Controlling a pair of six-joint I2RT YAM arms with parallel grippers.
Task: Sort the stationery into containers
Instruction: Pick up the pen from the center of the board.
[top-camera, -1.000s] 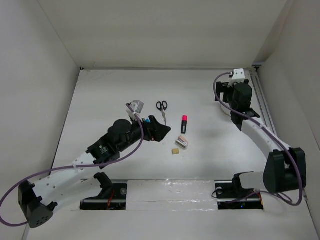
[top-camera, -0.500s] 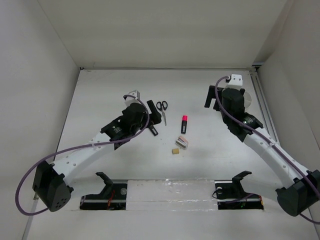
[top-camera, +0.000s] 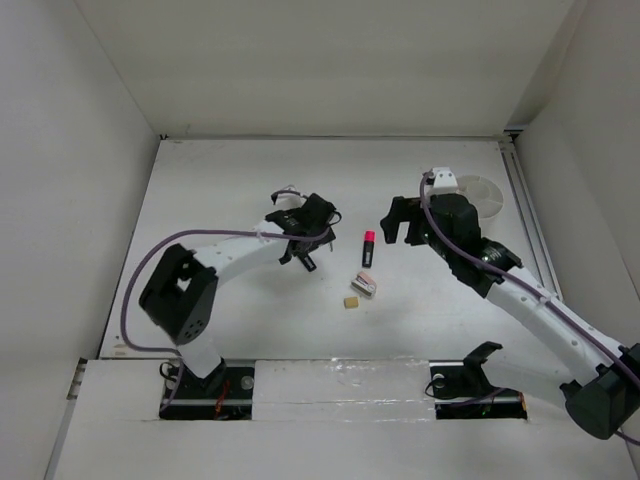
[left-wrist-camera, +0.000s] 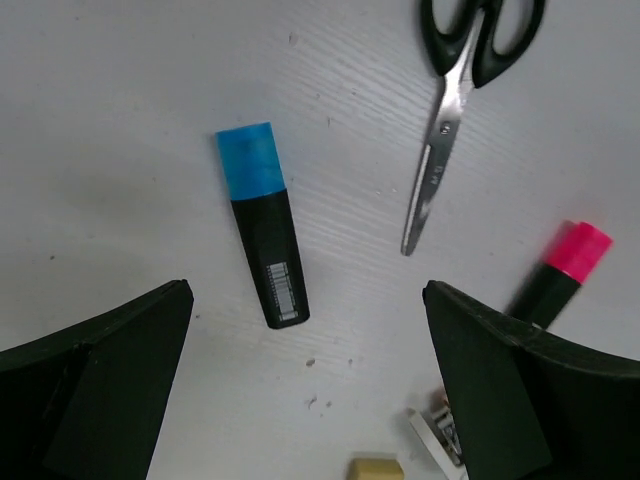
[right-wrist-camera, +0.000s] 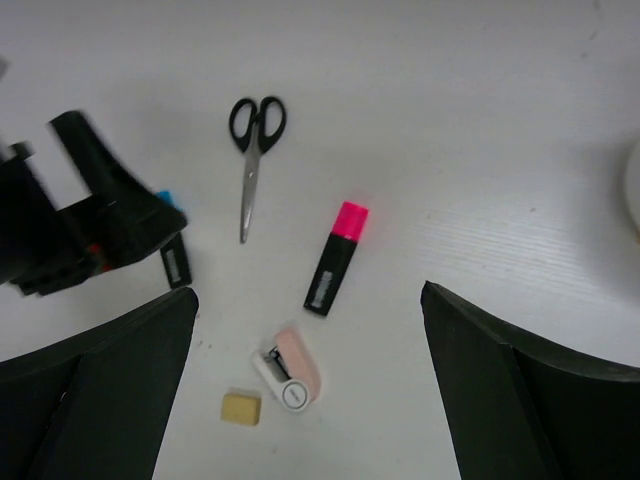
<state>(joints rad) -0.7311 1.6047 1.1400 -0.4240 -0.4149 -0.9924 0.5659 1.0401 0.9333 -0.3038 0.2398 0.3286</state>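
The right gripper moves toward my left gripper next, to the left in the top view, onto the blue-and-black highlighter's blue end (right-wrist-camera: 166, 197), since this arm is nearer the cup.
The blue-and-black highlighter (left-wrist-camera: 262, 225) lies flat on the table, just ahead of my open left gripper (left-wrist-camera: 310, 385), which hovers over it empty. The black-handled scissors (left-wrist-camera: 455, 130) lie beyond it, closed. The pink-and-black highlighter (right-wrist-camera: 335, 260), the grey-pink block (right-wrist-camera: 290, 370) and the tan eraser (right-wrist-camera: 241, 407) lie under my open, empty right gripper (right-wrist-camera: 315, 395). In the top view the left gripper (top-camera: 305, 238) covers most of the blue highlighter. The right gripper (top-camera: 398, 220) is right of the pink highlighter (top-camera: 368, 248). The white cup (top-camera: 484, 193) stands at the far right. No pencils show.
White walls close in the table on the left, back and right. A metal rail (top-camera: 527, 215) runs along the right edge, behind the cup. The left arm's purple cable (top-camera: 200, 237) loops over the table's left half.
My left arm has swung forward and right, and its gripper now hangs over the blue highlighter. My right gripper has moved left, away from the cup, toward the middle items.
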